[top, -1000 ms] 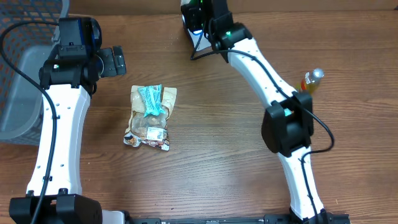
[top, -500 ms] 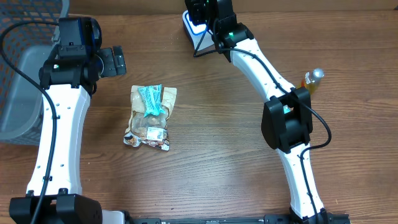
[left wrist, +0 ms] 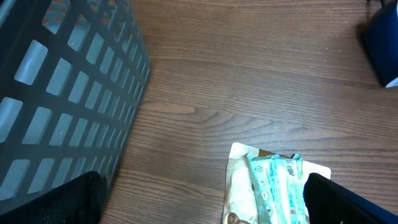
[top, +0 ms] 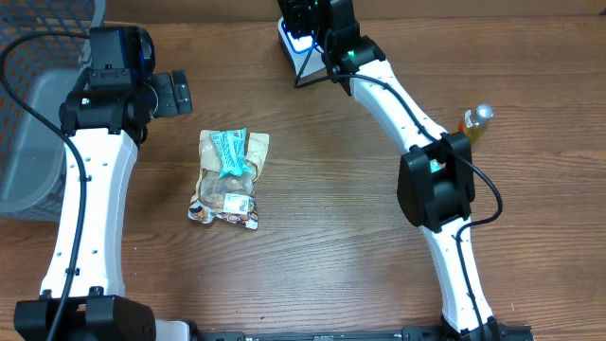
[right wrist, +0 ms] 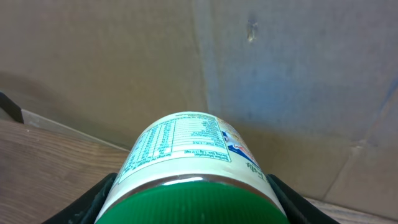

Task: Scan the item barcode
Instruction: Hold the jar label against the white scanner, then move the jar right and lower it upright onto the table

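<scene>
The jar should go onto clear tabletop near the yellow bottle, below and back from my right gripper. I will next swing the gripper back, tilt it downward, lower the jar there and let go.
The item is a white-labelled jar with a green lid (right wrist: 194, 163), and my right gripper (right wrist: 193, 208) is shut on it, one finger against each side. The label's nutrition panel faces the right wrist camera; no barcode shows. In the overhead view the right gripper (top: 317, 21) sits at the table's far edge, over a white scanner glowing blue (top: 295, 40) on the table. The arm hides the jar there. My left gripper (top: 176, 93) hangs open and empty over the table, beside the basket.
A grey mesh basket (top: 26, 142) stands at the left edge, close to the left fingers (left wrist: 65, 199). A snack pouch (top: 227, 194) with a teal packet (top: 230, 152) on it lies mid-table. A yellow bottle (top: 476, 123) stands at the right. A cardboard wall (right wrist: 280, 62) faces the jar.
The right arm shifted slightly right and farther back with the jar during the first half second, then held still. The left arm has not moved.
</scene>
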